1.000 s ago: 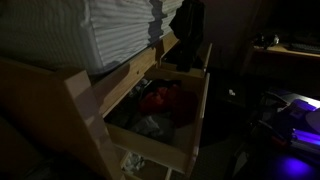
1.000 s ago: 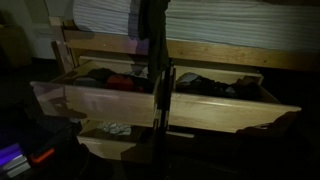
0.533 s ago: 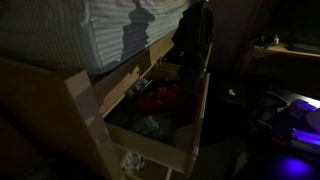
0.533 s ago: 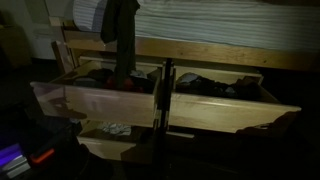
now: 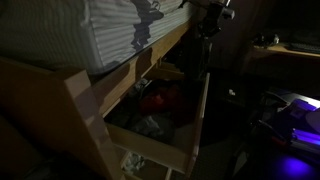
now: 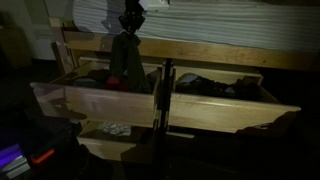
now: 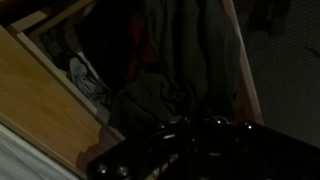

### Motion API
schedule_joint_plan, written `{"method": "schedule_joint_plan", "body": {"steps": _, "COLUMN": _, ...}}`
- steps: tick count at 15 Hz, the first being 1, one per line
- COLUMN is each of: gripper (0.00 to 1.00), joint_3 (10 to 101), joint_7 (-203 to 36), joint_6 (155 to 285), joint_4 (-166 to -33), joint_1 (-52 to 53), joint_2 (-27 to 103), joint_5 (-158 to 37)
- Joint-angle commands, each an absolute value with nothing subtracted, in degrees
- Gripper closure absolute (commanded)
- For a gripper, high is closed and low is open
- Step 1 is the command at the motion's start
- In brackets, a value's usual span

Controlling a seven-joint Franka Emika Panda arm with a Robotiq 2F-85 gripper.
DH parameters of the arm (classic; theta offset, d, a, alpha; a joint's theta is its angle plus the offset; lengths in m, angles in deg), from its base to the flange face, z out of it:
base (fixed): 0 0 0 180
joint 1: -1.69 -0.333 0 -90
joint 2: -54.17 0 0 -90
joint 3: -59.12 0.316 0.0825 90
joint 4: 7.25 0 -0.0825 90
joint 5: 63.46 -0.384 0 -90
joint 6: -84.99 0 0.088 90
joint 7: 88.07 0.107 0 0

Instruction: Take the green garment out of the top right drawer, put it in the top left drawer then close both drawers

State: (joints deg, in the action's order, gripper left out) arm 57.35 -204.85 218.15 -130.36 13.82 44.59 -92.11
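I will lower my gripper a little over the drawer with the red garment in it next and open its fingers, because the green garment already hangs into that drawer.
My gripper (image 6: 130,18) is shut on the green garment (image 6: 125,60), which hangs down from it over the top left drawer (image 6: 100,103), its lower end at the drawer's contents. The top right drawer (image 6: 230,110) stands open beside it with dark clothes inside. In an exterior view the gripper (image 5: 210,10) and the hanging garment (image 5: 205,45) are at the far end of the near drawer (image 5: 200,110). In the wrist view the garment (image 7: 170,70) drapes below the dark jaws (image 7: 190,140) into the drawer.
A red garment (image 5: 160,100) and other clothes lie in the left drawer. A lower drawer (image 6: 110,145) also stands open under it. A striped mattress (image 6: 220,20) lies above the drawers. The room is very dark, with a purple light (image 5: 295,165) at one side.
The gripper carried the green garment from the gap between the two drawers to above the left drawer, then lowered it toward that drawer.
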Motion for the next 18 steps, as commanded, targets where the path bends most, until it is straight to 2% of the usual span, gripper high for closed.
{"method": "schedule_joint_plan", "body": {"steps": 1, "gripper": 0.98, "joint_3": 59.05, "joint_7": -220.49, "joint_6": 224.88, "joint_4": -135.69, "joint_1": 14.63, "joint_2": 44.18, "joint_5": -105.84}}
{"method": "schedule_joint_plan", "body": {"steps": 4, "gripper": 0.98, "joint_3": 59.25, "joint_7": -228.07, "joint_6": 225.9, "joint_4": -136.68, "joint_1": 13.26, "joint_2": 42.65, "joint_5": -113.09}}
{"method": "schedule_joint_plan", "body": {"steps": 5, "gripper": 0.78, "joint_3": 59.17, "joint_7": -228.39, "joint_6": 225.79, "joint_4": -136.46, "joint_1": 12.81, "joint_2": 41.9, "joint_5": -114.5}}
{"method": "schedule_joint_plan", "body": {"steps": 6, "gripper": 0.64, "joint_3": 59.05, "joint_7": -228.11, "joint_6": 225.87, "joint_4": -136.27, "joint_1": 12.47, "joint_2": 41.3, "joint_5": -115.6}}
{"method": "schedule_joint_plan", "body": {"steps": 7, "gripper": 0.84, "joint_3": 58.05, "joint_7": -225.93, "joint_6": 224.08, "joint_4": -135.55, "joint_1": 12.23, "joint_2": 41.56, "joint_5": -112.88}}
{"method": "schedule_joint_plan", "body": {"steps": 10, "gripper": 0.64, "joint_3": 58.16, "joint_7": -226.04, "joint_6": 224.28, "joint_4": -135.55, "joint_1": 11.84, "joint_2": 41.09, "joint_5": -113.84}}
{"method": "schedule_joint_plan", "body": {"steps": 13, "gripper": 0.64, "joint_3": 58.16, "joint_7": -226.04, "joint_6": 224.33, "joint_4": -135.55, "joint_1": 11.84, "joint_2": 41.08, "joint_5": -113.87}}
{"method": "schedule_joint_plan", "body": {"steps": 14, "gripper": 0.39, "joint_3": 58.16, "joint_7": -226.03, "joint_6": 224.34, "joint_4": -135.55, "joint_1": 11.84, "joint_2": 41.08, "joint_5": -113.87}}
{"method": "schedule_joint_plan", "body": {"steps": 15, "gripper": 0.37, "joint_3": 57.18, "joint_7": -222.38, "joint_6": 223.74, "joint_4": -135.46, "joint_1": 11.61, "joint_2": 40.74, "joint_5": -110.88}}
{"method": "schedule_joint_plan", "body": {"steps": 18, "gripper": 0.18, "joint_3": 53.69, "joint_7": -210.69, "joint_6": 220.63, "joint_4": -135.56, "joint_1": 13.02, "joint_2": 38.78, "joint_5": -100.13}}
